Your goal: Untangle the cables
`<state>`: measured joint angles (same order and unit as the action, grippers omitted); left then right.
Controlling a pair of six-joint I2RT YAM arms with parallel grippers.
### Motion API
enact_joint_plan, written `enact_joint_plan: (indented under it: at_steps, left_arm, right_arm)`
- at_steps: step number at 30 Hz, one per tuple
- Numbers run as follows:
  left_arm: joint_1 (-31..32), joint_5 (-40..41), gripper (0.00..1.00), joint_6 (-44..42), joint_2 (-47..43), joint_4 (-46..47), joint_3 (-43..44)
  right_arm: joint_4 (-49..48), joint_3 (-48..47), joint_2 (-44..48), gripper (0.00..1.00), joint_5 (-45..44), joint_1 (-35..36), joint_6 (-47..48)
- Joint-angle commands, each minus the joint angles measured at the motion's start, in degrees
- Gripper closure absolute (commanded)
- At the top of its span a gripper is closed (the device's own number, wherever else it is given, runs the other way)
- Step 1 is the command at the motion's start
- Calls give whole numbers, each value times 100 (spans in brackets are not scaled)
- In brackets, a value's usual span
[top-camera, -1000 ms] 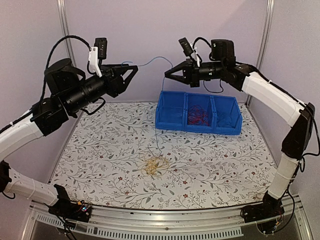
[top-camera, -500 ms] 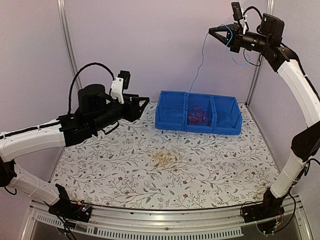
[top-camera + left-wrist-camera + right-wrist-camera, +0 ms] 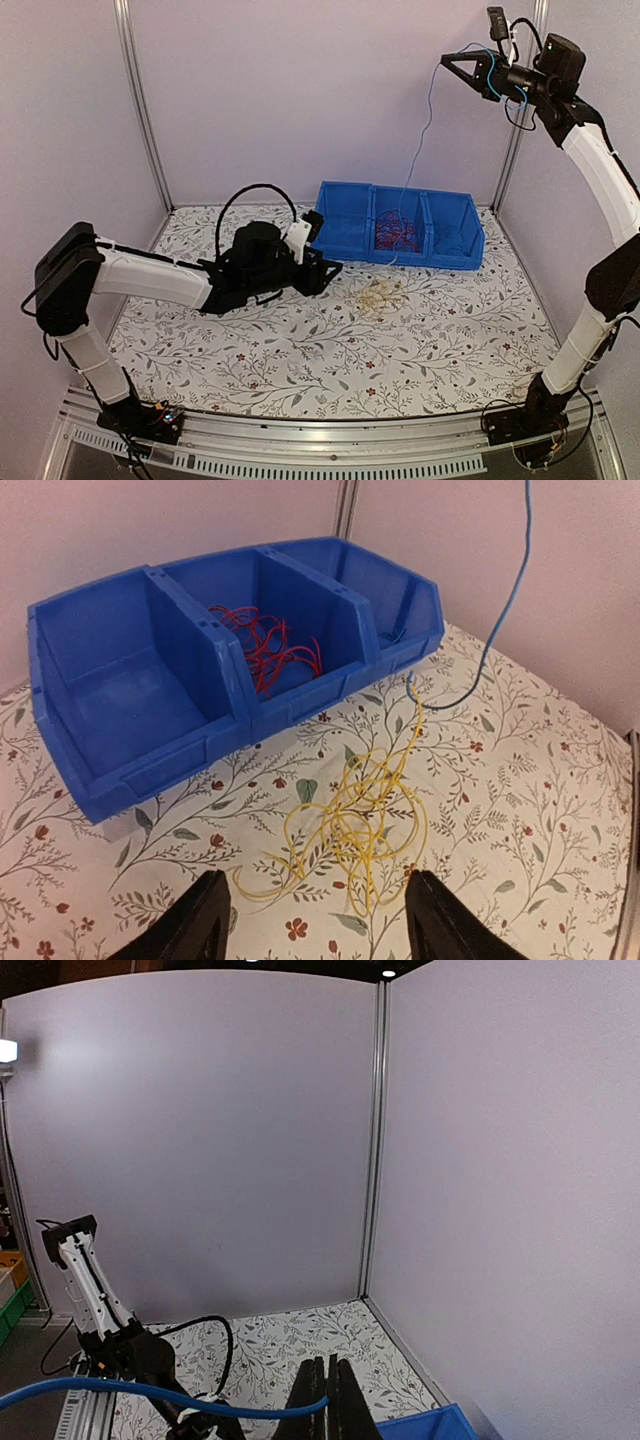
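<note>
The blue cable [image 3: 425,120] still meets the yellow tangle, so my left gripper will next move onto this tangle's loops on the bin side, to the gripper's right in the top view.
A tangle of yellow wire [image 3: 380,295] lies on the table in front of the blue bin; it fills the middle of the left wrist view [image 3: 365,820]. A thin blue cable [image 3: 425,120] hangs from my raised right gripper [image 3: 447,62] down to the bin, its lower end [image 3: 470,685] meeting the yellow tangle. My right gripper [image 3: 328,1400] is shut on the blue cable [image 3: 150,1393]. My left gripper [image 3: 325,268] is open and low over the table just left of the yellow wire, its fingers [image 3: 205,920] spread on both sides of it. Red wires [image 3: 396,230] lie in the bin's middle compartment.
The blue three-compartment bin [image 3: 343,235] stands at the back of the table; its left compartment [image 3: 130,695] holds nothing and a few blue wires lie in the right one. Walls close the back and both sides.
My left arm has swung down and right to the table beside the yellow wire. The yellow tangle has been dragged right, towards the bin. My right gripper has moved far up and to the right with the blue cable.
</note>
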<state>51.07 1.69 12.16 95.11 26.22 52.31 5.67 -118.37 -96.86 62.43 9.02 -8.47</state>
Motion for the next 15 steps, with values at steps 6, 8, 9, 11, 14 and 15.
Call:
enact_joint_plan:
  at_steps: [6,8,9,11,14,15]
  left_arm:
    - [176,-1035,42,-780,2215,108,2124]
    - [175,-1231,43,-987,2492,-83,2443]
    - [179,-1359,44,-1095,2602,-157,2571]
    - [173,-1479,45,-1195,2811,-288,2757]
    - [173,-1577,50,-1338,3081,-508,3063]
    - [167,-1618,52,-1369,3160,-568,3155]
  right_arm:
    - [-27,412,471,100,77,12,-19]
    - [-18,517,536,100,83,8,-14]
    - [-6,550,556,100,84,12,-21]
    - [37,601,618,100,81,5,5]
    - [74,609,649,100,68,12,59]
    - [79,600,664,100,60,8,64]
